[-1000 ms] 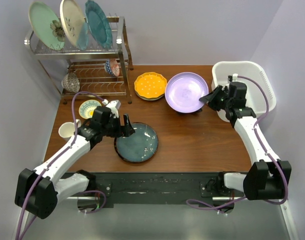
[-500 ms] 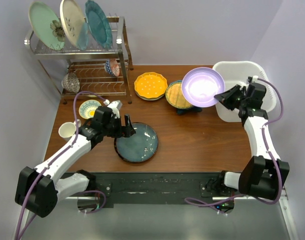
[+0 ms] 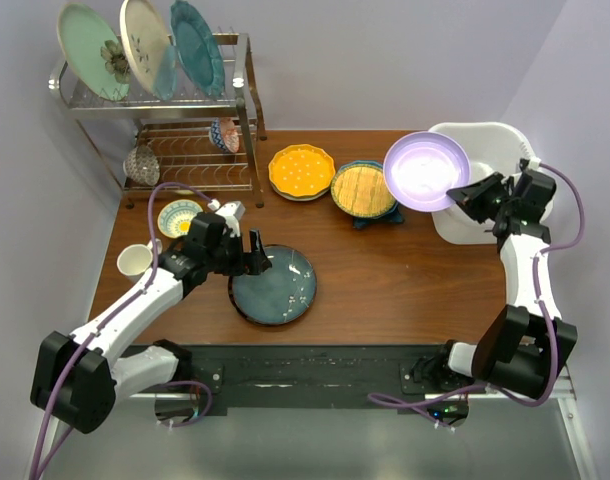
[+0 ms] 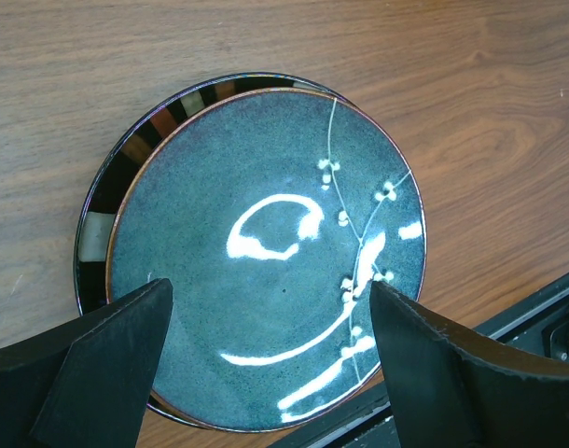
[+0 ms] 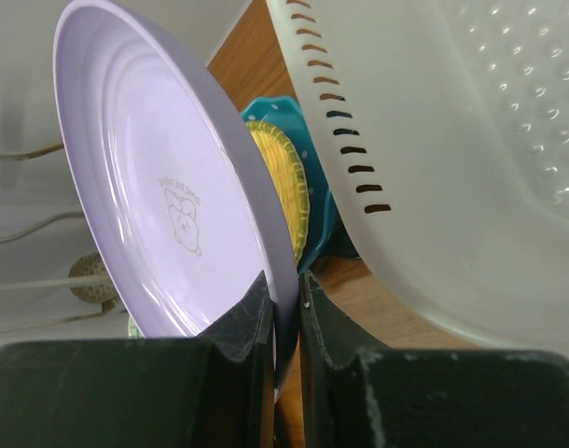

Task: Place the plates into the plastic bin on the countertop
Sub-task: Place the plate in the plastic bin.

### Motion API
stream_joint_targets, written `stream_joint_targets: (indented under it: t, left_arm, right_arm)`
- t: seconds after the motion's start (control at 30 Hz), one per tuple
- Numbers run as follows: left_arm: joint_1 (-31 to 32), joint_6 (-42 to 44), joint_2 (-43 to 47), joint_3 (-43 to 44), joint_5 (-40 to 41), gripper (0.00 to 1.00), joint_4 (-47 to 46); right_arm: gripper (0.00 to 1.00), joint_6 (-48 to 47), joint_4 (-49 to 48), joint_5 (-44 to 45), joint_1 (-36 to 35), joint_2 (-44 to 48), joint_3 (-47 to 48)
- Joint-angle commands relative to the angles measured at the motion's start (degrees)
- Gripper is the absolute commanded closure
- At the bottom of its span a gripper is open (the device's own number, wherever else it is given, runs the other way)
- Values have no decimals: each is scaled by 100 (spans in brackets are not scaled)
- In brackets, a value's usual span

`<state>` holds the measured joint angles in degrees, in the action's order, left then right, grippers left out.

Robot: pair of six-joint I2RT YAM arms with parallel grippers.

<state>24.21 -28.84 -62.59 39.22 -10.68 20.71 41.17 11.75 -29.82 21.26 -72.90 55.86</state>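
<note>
The robot's right gripper will go toward the right in the top view, then down to release the lilac plate, as the bin's open inside lies below on that side.
My right gripper [image 3: 472,193] is shut on the rim of the lilac plate [image 3: 425,171] and holds it tilted in the air at the left rim of the white plastic bin [image 3: 485,138]. In the right wrist view the lilac plate [image 5: 173,187] is pinched between my fingers [image 5: 286,313], with the bin wall [image 5: 452,140] to the right. The yellow gridded plate [image 3: 363,188] lies on the blue star-shaped plate [image 3: 377,219]. The yellow scalloped plate [image 3: 300,170] lies further left. My left gripper [image 3: 253,252] is open over the dark-rimmed grey plate [image 3: 274,285], [image 4: 266,252].
A chrome wire rack [image 3: 160,120] at the back left holds three large upright plates and two small patterned bowls [image 3: 223,134]. A small yellow-and-blue dish [image 3: 177,216] and a cream cup [image 3: 135,260] stand near the left arm.
My right gripper has lifted the lilac plate off the stack and carried it right toward the bin, uncovering the yellow gridded plate. The left arm has barely moved.
</note>
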Motion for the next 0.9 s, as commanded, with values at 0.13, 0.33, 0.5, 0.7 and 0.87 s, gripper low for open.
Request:
stream_joint_targets:
  t: [0.13, 0.33, 0.5, 0.7, 0.87]
  left_arm:
    - [49, 142, -43, 33, -66, 9, -120]
    - [49, 133, 1, -55, -84, 9, -181]
    - [58, 98, 54, -125, -40, 9, -208]
    - [58, 89, 63, -169, -40, 9, -234]
    - [58, 124, 115, -169, 4, 9, -181]
  right_arm:
    - [100, 102, -296, -191, 256, -13, 48]
    - [100, 137, -296, 160, 388, 57, -22]
    - [100, 295, -454, 302, 520, 57, -57]
    - [100, 480, -612, 381, 608, -101, -13]
    - [100, 532, -674, 548, 731, -241, 13]
